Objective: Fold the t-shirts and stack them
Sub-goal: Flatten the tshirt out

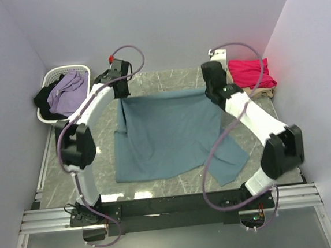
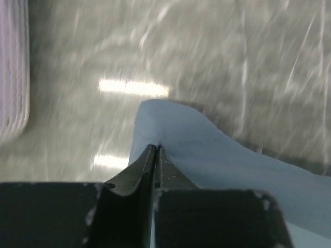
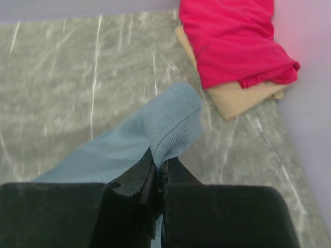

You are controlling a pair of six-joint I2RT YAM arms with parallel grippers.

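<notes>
Next, my right gripper should move outward and down to release the collar, since the bare marble beside the folded shirts lies outward and below the gripper.
A dusty teal-blue t-shirt (image 1: pixel 166 132) is held up by its far edge between both arms, and its lower part lies on the marble table. My left gripper (image 1: pixel 120 95) is shut on its far left corner (image 2: pixel 170 129). My right gripper (image 1: pixel 210 91) is shut on its far right corner, a ribbed collar (image 3: pixel 173 121). A folded crimson-pink t-shirt (image 1: pixel 251 73) lies on a folded pale beige one (image 1: pixel 262 93) at the far right corner; both also show in the right wrist view, the pink shirt (image 3: pixel 232 39) above the beige shirt (image 3: pixel 243 95).
A white slatted basket (image 1: pixel 49 85) at the far left holds lilac and black clothes. Purple walls close in the table on three sides. A metal rail runs along the near edge (image 1: pixel 161 208).
</notes>
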